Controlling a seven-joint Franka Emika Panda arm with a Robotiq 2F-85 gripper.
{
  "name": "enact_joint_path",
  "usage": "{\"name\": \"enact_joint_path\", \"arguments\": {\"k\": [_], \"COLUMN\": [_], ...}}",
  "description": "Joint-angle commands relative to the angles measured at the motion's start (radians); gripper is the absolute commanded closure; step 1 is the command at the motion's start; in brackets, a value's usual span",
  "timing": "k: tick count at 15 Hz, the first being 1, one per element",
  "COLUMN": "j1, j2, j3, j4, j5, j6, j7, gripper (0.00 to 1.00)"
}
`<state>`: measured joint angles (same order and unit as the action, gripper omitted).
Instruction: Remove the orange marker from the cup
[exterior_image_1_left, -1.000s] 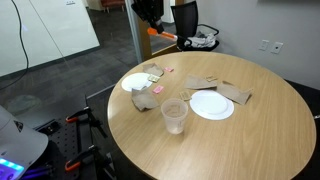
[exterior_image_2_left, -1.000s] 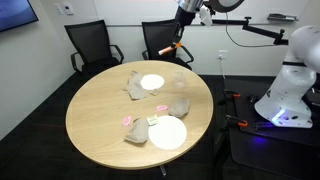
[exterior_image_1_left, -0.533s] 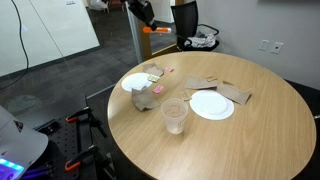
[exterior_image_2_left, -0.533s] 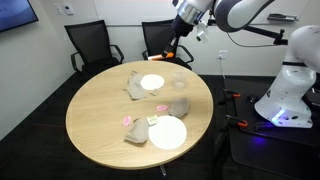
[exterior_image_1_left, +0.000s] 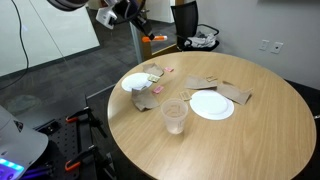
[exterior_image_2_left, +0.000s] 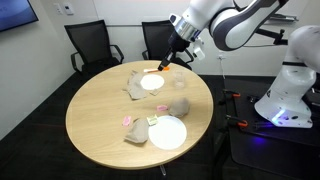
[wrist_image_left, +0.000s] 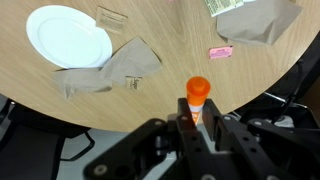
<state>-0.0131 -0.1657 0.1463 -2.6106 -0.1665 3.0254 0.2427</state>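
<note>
My gripper moves outward and down to the bare wood (exterior_image_1_left: 168, 76) beside the pink scrap next and releases the orange marker there, since that wood is clear.
The orange marker (wrist_image_left: 197, 95) is held between my gripper's (wrist_image_left: 197, 122) fingers, its capped end sticking out past the fingertips. In both exterior views the gripper (exterior_image_1_left: 140, 27) (exterior_image_2_left: 173, 56) holds the marker (exterior_image_1_left: 153, 38) (exterior_image_2_left: 165, 66) in the air above the table's edge by the chairs. The clear cup (exterior_image_1_left: 175, 115) (exterior_image_2_left: 179, 82) stands upright on the round wooden table (exterior_image_1_left: 240, 140), apart from the gripper. The cup is out of the wrist view.
Two white plates (exterior_image_1_left: 212, 105) (exterior_image_1_left: 138, 82) lie on the table, with crumpled brown napkins (wrist_image_left: 110, 70) (exterior_image_1_left: 235, 93) and two small pink scraps (wrist_image_left: 221, 51). Black chairs (exterior_image_2_left: 88, 45) stand behind the table. My arm's white base (exterior_image_2_left: 292, 80) stands beside it.
The gripper has swung sideways and lower with the orange marker still in it, nearer the table's edge. The cup and plates have not moved.
</note>
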Motion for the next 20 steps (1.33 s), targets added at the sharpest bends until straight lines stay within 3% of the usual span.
{"name": "enact_joint_path", "arguments": {"k": [1, 6, 9, 14, 20], "j1": [-0.007, -0.03, -0.015, 0.09, 0.274], "j2": [0.089, 0.2, 0.254, 0.361, 0.524], "j3": [0.013, 0.006, -0.046, -0.165, -0.291], "j4": [0.015, 0.051, 0.107, 0.255, 0.403], "j5": [-0.007, -0.094, -0.223, -0.437, -0.542], "j6": [0.079, 0.132, 0.109, 0.082, 0.076], "j7": [0.025, 0.064, 0.162, 0.359, 0.522], "gripper": [0.95, 0.95, 0.95, 0.95, 0.95]}}
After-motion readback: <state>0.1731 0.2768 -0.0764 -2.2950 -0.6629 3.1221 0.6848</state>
